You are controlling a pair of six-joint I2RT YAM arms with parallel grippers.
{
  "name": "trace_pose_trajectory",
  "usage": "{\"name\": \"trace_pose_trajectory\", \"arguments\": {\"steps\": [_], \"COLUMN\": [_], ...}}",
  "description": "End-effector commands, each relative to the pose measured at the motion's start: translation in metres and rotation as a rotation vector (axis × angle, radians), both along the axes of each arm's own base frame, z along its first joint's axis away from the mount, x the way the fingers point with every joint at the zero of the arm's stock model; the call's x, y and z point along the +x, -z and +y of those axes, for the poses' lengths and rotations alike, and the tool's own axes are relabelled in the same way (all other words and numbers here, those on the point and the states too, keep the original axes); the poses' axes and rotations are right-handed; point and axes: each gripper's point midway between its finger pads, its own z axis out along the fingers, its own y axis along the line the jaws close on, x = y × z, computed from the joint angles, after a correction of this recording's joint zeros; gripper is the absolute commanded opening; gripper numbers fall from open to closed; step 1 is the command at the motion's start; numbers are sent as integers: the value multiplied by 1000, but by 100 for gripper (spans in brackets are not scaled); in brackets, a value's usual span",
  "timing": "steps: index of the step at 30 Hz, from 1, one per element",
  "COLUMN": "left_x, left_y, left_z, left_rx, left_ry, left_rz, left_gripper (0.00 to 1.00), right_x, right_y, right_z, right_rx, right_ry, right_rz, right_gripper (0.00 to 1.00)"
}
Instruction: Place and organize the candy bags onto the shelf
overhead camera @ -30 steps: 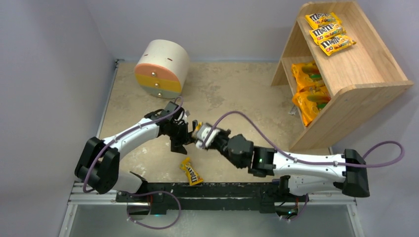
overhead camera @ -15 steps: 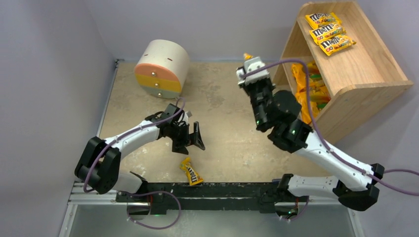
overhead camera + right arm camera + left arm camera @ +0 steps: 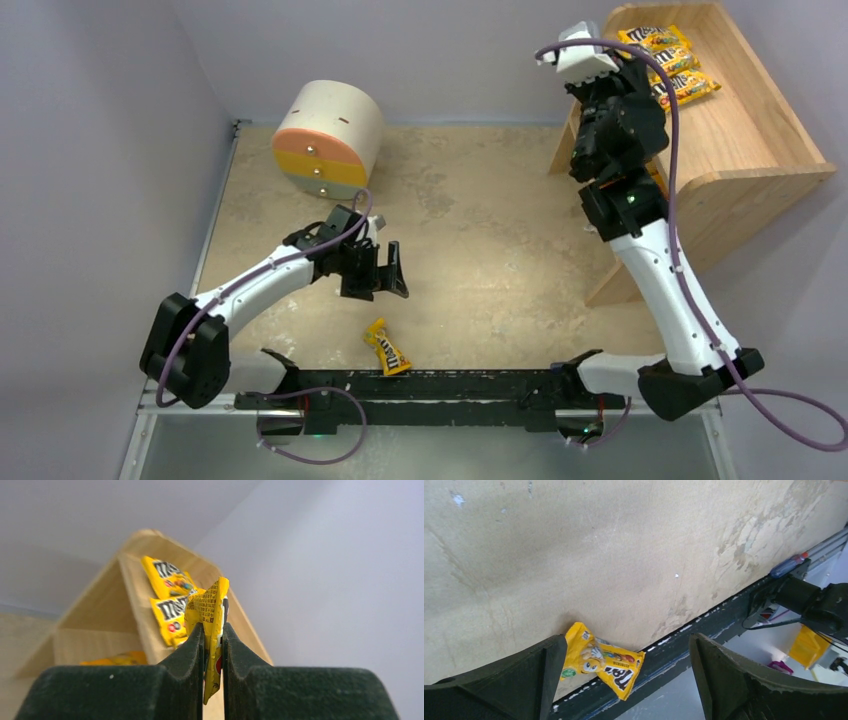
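Note:
Bare board lies past the near end of the row of packets, so next my right gripper needs to move that way, to its right in the top view and back, and release the packet.
The wooden shelf (image 3: 745, 150) stands at the back right. Yellow M&M's packets (image 3: 660, 42) lie in a row on its top tier, partly hidden by my right arm. My right gripper (image 3: 213, 627) is raised beside that tier, shut on the edge of another yellow packet (image 3: 209, 605). An orange bag (image 3: 117, 657) shows on the lower tier. One loose yellow packet (image 3: 387, 347) lies at the table's near edge, against the black rail. My left gripper (image 3: 390, 272) hovers open just behind it; the packet (image 3: 601, 662) sits low between its wide jaws.
A round cream cabinet (image 3: 328, 138) with orange, yellow and green drawers sits at the back left. The black mounting rail (image 3: 420, 385) runs along the near edge. Grey walls close in the left and back sides.
My right arm swung from the table's middle up to the shelf's top tier, carrying the yellow packet. My left gripper, which met it there a second ago, now stands open and shifted slightly.

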Motion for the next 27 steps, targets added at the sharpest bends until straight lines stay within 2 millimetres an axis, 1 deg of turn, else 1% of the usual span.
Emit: {"name": "trace_pose_trajectory", "arguments": {"steps": [1,2,3,5,8,11,13,16,20,22,26,27], "left_x": [12,13,14,17,17,14,12,9,10,11,10,10], "left_y": [-11,-13,-14,-17,-20,-20,-17,-15,-19,-21,-22,-22], "left_z": [14,16,17,19,18,17,19,22,27,30,35,36], "left_rx": [63,67,70,76,65,46,45,49,55,61,74,71], "left_ry": [18,22,23,30,54,72,72,73,66,60,53,52], "left_rz": [-105,-118,-129,-150,-163,-161,-158,-161,-191,-207,-216,-217], "left_gripper": [97,98,98,98,98,98,98,98,98,98,98,98], "right_x": [16,17,17,13,6,1,-1,-5,-4,-2,-1,-2], "right_y": [0,3,2,0,-5,-3,2,8,25,35,64,66], "right_z": [-43,-57,-63,-66,-70,-83,-90,-91,-95,-93,-83,-84], "right_rx": [-162,-149,-139,-130,-133,-178,-195,-202,-198,-185,-169,-162], "right_ry": [73,77,57,4,12,65,73,19,-4,-39,-115,-115], "right_rz": [64,75,71,61,77,95,121,157,221,238,344,352], "right_gripper": [3,3,3,3,3,3,4,6,7,7,7,7]}}
